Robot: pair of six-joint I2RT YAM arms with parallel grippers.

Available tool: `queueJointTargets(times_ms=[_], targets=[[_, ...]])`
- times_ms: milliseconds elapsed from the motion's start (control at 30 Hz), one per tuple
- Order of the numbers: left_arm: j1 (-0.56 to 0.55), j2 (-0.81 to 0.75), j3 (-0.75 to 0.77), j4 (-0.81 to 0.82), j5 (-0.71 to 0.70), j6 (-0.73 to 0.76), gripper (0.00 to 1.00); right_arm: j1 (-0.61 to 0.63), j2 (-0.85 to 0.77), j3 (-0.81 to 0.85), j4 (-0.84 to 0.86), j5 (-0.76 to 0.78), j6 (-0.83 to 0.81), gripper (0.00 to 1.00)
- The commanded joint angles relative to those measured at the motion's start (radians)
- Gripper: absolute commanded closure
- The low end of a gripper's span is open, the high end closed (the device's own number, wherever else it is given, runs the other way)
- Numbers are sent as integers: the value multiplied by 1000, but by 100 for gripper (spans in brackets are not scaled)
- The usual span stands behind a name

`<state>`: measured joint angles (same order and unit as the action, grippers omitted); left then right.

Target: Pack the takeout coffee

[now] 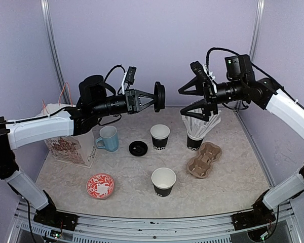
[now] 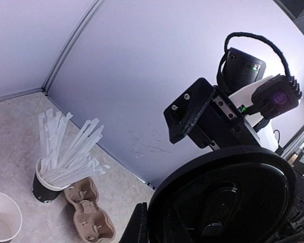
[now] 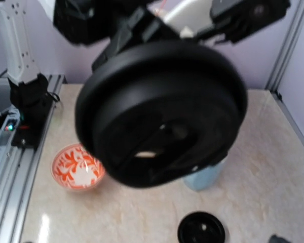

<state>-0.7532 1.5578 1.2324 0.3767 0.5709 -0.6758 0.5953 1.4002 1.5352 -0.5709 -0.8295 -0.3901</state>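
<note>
The robot's right gripper should move across to the lid in the left gripper, then close around the lid's raised top.
Two small black paper cups with white insides stand upright on the table, one at the middle (image 1: 160, 135) and one nearer the front (image 1: 163, 181). High above them my left gripper (image 1: 157, 96) is shut on the rim of a round black lid (image 1: 159, 96), holding it on edge. That lid covers the lower right of the left wrist view (image 2: 223, 202) and the upper middle of the right wrist view (image 3: 162, 111). My right gripper (image 1: 183, 103) hangs open just right of the held lid, facing it, apart from it. A second black lid (image 1: 138, 148) lies flat between the mug and the middle cup.
A black cup full of white straws (image 1: 195, 137) and a brown pulp cup carrier (image 1: 204, 159) sit at the right. A light blue mug (image 1: 108, 138) and a patterned paper bag (image 1: 66, 144) stand at the left. A red-and-white dish (image 1: 100, 185) lies front left.
</note>
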Motion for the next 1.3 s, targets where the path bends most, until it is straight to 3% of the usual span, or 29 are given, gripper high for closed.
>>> queueJointTargets(times_ms=[0, 633, 1033, 1267], targets=[[2, 4, -25, 219, 55, -99, 91, 24, 31, 53, 58, -60, 71, 0], [-12, 72, -46, 384, 100, -190, 91, 111, 137, 147, 133, -95, 174, 1], [-16, 91, -39, 384, 82, -188, 91, 113, 148, 162, 169, -97, 255, 20], [-24, 93, -37, 360, 45, -168, 91, 113, 161, 151, 195, -95, 306, 25]])
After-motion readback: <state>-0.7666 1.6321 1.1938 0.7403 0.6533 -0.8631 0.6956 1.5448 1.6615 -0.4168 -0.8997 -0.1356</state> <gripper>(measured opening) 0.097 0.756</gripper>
